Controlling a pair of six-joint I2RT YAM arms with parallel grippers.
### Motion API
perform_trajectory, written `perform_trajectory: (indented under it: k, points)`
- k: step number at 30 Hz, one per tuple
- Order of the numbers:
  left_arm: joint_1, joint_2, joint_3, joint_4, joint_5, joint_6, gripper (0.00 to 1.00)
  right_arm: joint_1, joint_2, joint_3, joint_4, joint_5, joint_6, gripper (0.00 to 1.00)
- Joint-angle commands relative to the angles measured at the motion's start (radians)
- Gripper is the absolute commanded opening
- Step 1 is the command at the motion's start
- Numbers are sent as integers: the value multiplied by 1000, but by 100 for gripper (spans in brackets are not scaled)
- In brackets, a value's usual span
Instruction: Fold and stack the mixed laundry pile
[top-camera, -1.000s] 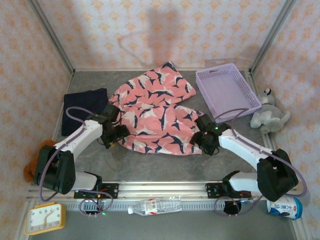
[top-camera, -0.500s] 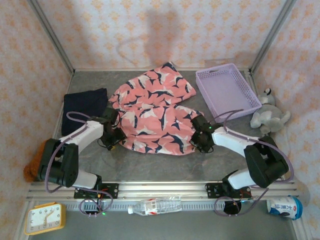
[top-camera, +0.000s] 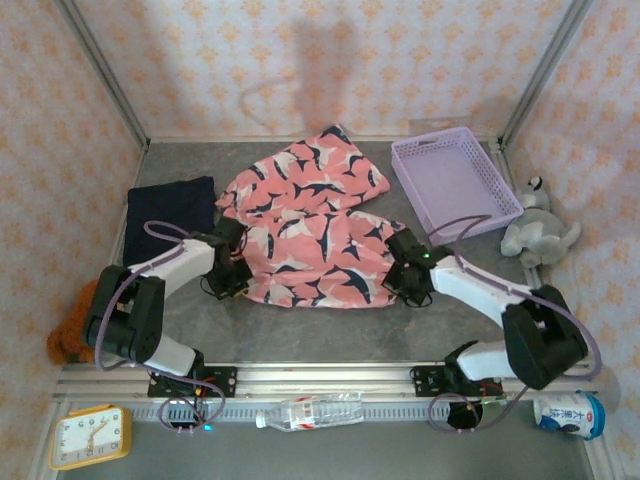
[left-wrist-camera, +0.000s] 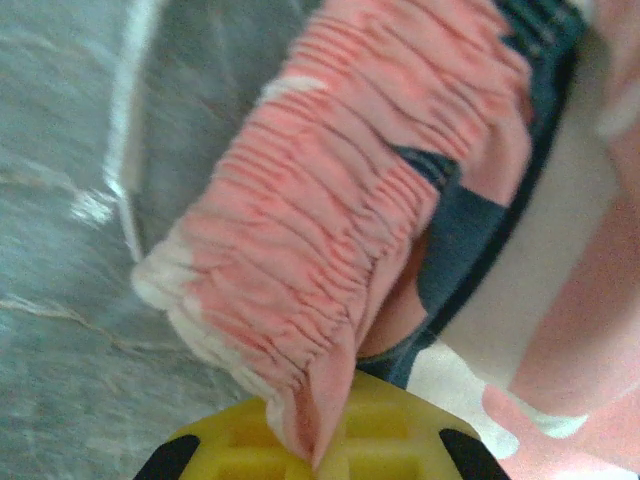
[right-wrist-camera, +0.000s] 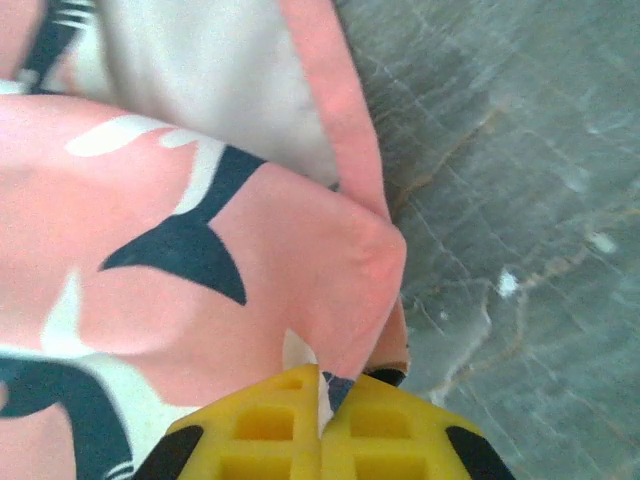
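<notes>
My right gripper lifts the pinched corner next, then carries it outward to the cloth's far corner, the one farthest from me, before releasing.
The salmon-pink shark-print cloth (top-camera: 310, 225) lies spread in the middle of the grey table. My left gripper (top-camera: 240, 281) is shut on its near-left corner; in the left wrist view the gathered, ribbed pink edge (left-wrist-camera: 330, 250) runs down between the yellow fingers (left-wrist-camera: 400, 440). My right gripper (top-camera: 398, 283) is shut on the near-right corner, and the right wrist view shows the pink corner (right-wrist-camera: 330, 290) pinched between the yellow fingers (right-wrist-camera: 260, 430). The dark navy cloth (top-camera: 168, 215) lies folded flat at the left, apart from both grippers.
A lavender plastic basket (top-camera: 455, 180) stands at the back right, with a grey plush toy (top-camera: 540, 232) beside it against the right wall. An orange-brown soft thing (top-camera: 68, 335) sits at the left edge. A clock (top-camera: 90, 437), a water bottle (top-camera: 310, 411) and a can (top-camera: 572, 415) lie near the rail.
Both grippers have closed on the near corners of the shark-print cloth. The left one has shifted slightly right and nearer. The cloth's near edge has bunched a little.
</notes>
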Motion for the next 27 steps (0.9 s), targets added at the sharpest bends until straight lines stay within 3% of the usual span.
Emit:
perform_trajectory:
  k: [1, 7, 12, 19, 23, 27]
  points:
    - [-71, -99, -70, -45, 28, -10, 0, 21, -133, -25, -140, 16, 0, 0]
    - [-123, -385, -175, -126, 100, -127, 0, 112, -380, -50, -292, -11, 145, 0]
    - [-125, -577, -104, -266, 102, -176, 0, 131, -512, 24, -362, 25, 206, 0]
    - [-102, -482, 152, -282, 16, -169, 0, 101, -372, 310, -304, 161, 93, 0]
    - [-22, -384, 271, -241, 9, -154, 0, 39, -258, 443, -166, 255, 48, 0]
    - [59, -295, 374, -237, 2, -112, 0, -53, -131, 535, 10, 224, 17, 0]
